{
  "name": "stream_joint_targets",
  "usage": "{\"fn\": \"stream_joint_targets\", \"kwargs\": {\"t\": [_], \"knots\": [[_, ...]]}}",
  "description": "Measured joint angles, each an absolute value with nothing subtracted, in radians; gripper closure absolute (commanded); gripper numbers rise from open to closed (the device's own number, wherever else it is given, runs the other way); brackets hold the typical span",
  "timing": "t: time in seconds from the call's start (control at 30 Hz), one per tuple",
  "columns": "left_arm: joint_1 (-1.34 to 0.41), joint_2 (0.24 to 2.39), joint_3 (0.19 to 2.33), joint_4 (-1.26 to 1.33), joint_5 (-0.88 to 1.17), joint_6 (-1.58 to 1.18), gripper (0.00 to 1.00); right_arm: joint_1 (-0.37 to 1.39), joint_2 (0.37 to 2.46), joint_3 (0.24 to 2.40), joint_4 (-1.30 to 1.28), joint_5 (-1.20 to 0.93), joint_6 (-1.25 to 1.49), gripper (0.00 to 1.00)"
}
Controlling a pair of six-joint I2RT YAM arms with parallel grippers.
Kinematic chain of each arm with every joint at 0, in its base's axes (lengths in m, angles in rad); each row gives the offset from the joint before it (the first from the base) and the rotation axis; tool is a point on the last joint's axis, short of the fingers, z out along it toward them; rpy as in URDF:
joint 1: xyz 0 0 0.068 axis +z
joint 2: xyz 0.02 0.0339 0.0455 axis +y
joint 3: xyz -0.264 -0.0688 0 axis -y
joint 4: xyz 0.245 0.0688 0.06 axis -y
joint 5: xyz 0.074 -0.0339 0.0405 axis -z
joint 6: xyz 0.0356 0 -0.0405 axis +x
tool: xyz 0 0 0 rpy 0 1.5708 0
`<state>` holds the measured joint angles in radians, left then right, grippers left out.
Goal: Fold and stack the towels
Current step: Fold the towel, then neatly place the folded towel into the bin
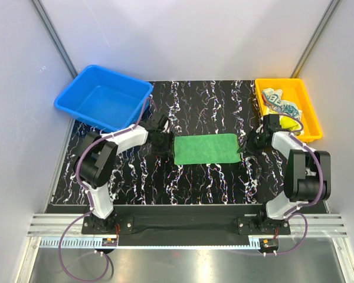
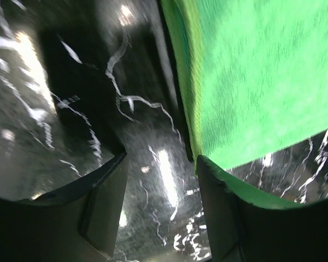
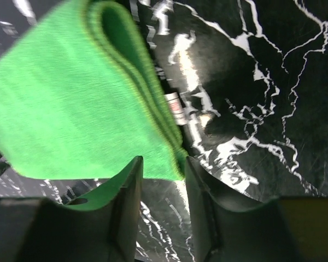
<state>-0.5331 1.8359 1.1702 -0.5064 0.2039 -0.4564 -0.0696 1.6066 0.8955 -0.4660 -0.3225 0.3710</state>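
Next, my left gripper shifts outward and to the right in the top view, over the green towel's short edge (image 1: 175, 148) (image 2: 193, 87), since bare table lies between my fingers.
The green towel (image 1: 206, 148) lies folded in half, flat, in the middle of the black marbled table. My left gripper (image 1: 164, 141) is at its left edge, low over the table, open and empty; in the left wrist view the gripper (image 2: 161, 166) has bare table between the fingers, with the towel (image 2: 251, 82) just ahead on the right. My right gripper (image 1: 248, 144) is at the towel's right edge, open; in the right wrist view the gripper (image 3: 163, 169) has the towel's (image 3: 82, 114) folded corner just past its tips. The striped towel (image 1: 281, 104) and a bit of the yellow towel (image 1: 291, 124) lie crumpled in the yellow bin.
A blue bin (image 1: 82, 103) stands at the table's back left, close behind my left arm. The yellow bin (image 1: 310, 121) stands at the back right, right behind my right arm. Grey walls close in both sides.
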Motion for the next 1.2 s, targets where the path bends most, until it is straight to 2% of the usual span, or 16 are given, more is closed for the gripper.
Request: {"fn": "stream_joint_targets", "kwargs": {"t": [0.2,0.4,0.63,0.8,0.83,0.87,0.93,1.2], "knots": [[-0.517,1.874,1.192,-0.427,0.221,-0.493,0.43,-0.07,1.504,0.899,-0.468,-0.328,0.373,0.48],[-0.518,1.916,1.216,-0.334,0.261,-0.536,0.46,-0.07,1.468,0.899,-0.461,-0.339,0.371,0.48],[-0.533,1.939,1.246,-0.347,0.235,-0.562,0.52,-0.07,1.465,0.899,-0.46,-0.358,0.371,0.48],[-0.566,1.971,1.285,-0.352,0.218,-0.583,0.64,-0.07,1.447,0.9,-0.461,-0.361,0.37,0.48],[-0.573,1.978,1.295,-0.36,0.208,-0.586,0.77,-0.07,1.443,0.903,-0.461,-0.361,0.37,0.48],[-0.577,1.982,1.302,-0.368,0.2,-0.593,0.87,-0.07,1.439,0.907,-0.46,-0.362,0.37,0.48],[-0.582,1.992,1.319,-0.39,0.186,-0.601,0.99,-0.069,1.432,0.909,-0.458,-0.367,0.371,0.48],[-0.596,2.0,1.417,-0.595,0.045,-0.549,1.0,-0.059,1.391,0.909,-0.455,-0.388,0.371,0.48]]}}
